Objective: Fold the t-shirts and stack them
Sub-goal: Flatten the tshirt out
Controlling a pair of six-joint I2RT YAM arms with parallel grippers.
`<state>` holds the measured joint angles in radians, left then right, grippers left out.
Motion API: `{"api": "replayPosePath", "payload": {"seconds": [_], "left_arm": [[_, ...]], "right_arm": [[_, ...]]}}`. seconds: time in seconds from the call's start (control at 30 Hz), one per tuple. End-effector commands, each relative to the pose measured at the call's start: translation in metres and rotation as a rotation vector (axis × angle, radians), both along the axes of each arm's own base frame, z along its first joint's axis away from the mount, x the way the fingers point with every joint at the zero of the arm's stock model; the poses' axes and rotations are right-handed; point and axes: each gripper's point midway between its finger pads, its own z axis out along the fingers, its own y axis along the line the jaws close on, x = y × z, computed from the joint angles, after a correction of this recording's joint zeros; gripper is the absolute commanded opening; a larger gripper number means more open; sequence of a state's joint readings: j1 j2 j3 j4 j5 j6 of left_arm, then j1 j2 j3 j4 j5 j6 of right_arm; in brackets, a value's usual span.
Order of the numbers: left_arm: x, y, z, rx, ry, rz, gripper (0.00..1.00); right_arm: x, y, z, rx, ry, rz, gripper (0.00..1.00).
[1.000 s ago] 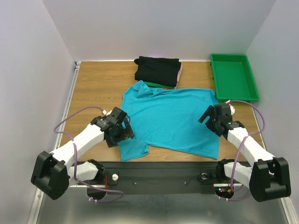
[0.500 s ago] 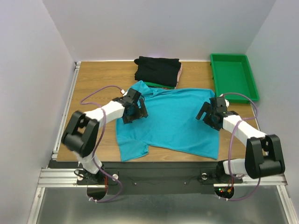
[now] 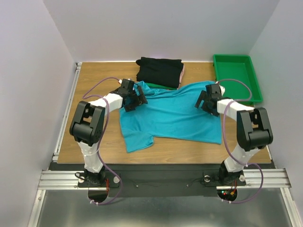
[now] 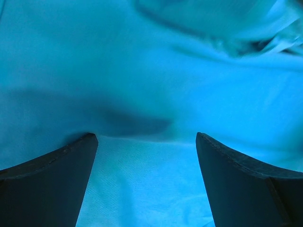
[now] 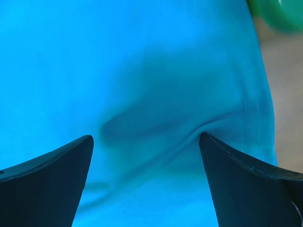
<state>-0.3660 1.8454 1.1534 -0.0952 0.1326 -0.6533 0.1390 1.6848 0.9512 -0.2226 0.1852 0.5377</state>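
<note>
I should next move my left gripper back over the teal t-shirt [image 3: 173,118] to close on the tip of the sleeve [image 3: 129,148], because the tip lies back from the gripper, toward my base.
The teal t-shirt [image 3: 173,118] lies spread flat mid-table, one sleeve toward the near left. My left gripper [image 3: 139,99] is on its far left part, near the collar. It is open, and the cloth [image 4: 151,71] fills the gap between its dark fingers [image 4: 47,184]. My right gripper [image 3: 203,101] is on the far right part, near the edge. It is also open, fingers [image 5: 251,184] pressed on puckered cloth [image 5: 118,56]. A folded stack [image 3: 158,71], black on top with green and pink edges below, sits just behind the teal shirt.
A rigid green tray [image 3: 215,71] stands at the back right, and a corner of it shows in the right wrist view [image 5: 274,12]. Bare wooden table [image 3: 94,85] lies to the left and along the near edge. White walls close in three sides.
Both arms have reached from the shirt's sides toward its far part, the right one only a little. The teal shirt has shifted a little toward the folded stack, with its far right corner pushed up.
</note>
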Motion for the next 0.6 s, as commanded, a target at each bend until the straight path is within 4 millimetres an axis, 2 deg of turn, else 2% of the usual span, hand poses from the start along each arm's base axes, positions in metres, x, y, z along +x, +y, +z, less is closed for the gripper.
{"api": "replayPosePath", "payload": {"seconds": [0.0, 0.1, 0.13, 0.17, 0.23, 0.27, 0.3, 0.33, 0.37, 0.4, 0.47, 0.5, 0.53, 0.57], "left_arm": [[0.02, 0.01, -0.023, 0.016, 0.025, 0.0, 0.98], [0.04, 0.022, -0.008, 0.02, -0.023, 0.043, 0.98], [0.049, 0.022, 0.004, 0.023, -0.058, 0.051, 0.98], [0.052, 0.022, 0.012, 0.023, -0.076, 0.056, 0.98], [0.055, 0.018, 0.04, 0.002, -0.134, 0.03, 0.98], [0.053, 0.016, 0.05, -0.002, -0.153, 0.022, 0.98], [0.052, 0.016, 0.073, -0.013, -0.199, 0.022, 0.99], [0.045, 0.016, 0.078, -0.008, -0.206, 0.017, 0.99], [0.039, 0.019, 0.084, -0.001, -0.212, 0.02, 0.98], [0.032, 0.021, 0.106, 0.005, -0.257, 0.03, 0.98], [0.008, 0.029, 0.102, 0.033, -0.234, 0.048, 0.98], [-0.003, 0.035, 0.12, 0.033, -0.273, 0.07, 0.98], [-0.014, 0.038, 0.121, 0.027, -0.267, 0.079, 0.98], [-0.032, 0.05, 0.1, 0.046, -0.216, 0.125, 0.98]], "right_arm": [[0.024, 0.003, -0.013, -0.009, 0.001, 0.024, 1.0], [0.032, 0.004, -0.005, -0.007, -0.021, 0.025, 1.0], [0.037, 0.004, 0.007, -0.009, -0.053, 0.027, 1.0], [0.039, 0.005, 0.015, -0.008, -0.07, 0.033, 1.0], [0.042, 0.007, 0.035, -0.008, -0.118, 0.054, 1.0], [0.041, 0.01, 0.055, 0.011, -0.162, 0.069, 1.0], [0.039, 0.011, 0.067, 0.02, -0.192, 0.074, 1.0], [0.036, 0.012, 0.077, 0.035, -0.213, 0.071, 1.0], [0.025, 0.013, 0.075, 0.049, -0.208, 0.066, 1.0], [0.013, 0.013, 0.094, 0.078, -0.26, 0.051, 1.0], [-0.007, 0.01, 0.098, 0.099, -0.281, 0.023, 1.0], [-0.019, 0.008, 0.097, 0.118, -0.289, -0.015, 1.0], [-0.037, 0.003, 0.102, 0.119, -0.323, -0.031, 1.0], [-0.047, -0.001, 0.102, 0.117, -0.333, -0.053, 1.0]]}}
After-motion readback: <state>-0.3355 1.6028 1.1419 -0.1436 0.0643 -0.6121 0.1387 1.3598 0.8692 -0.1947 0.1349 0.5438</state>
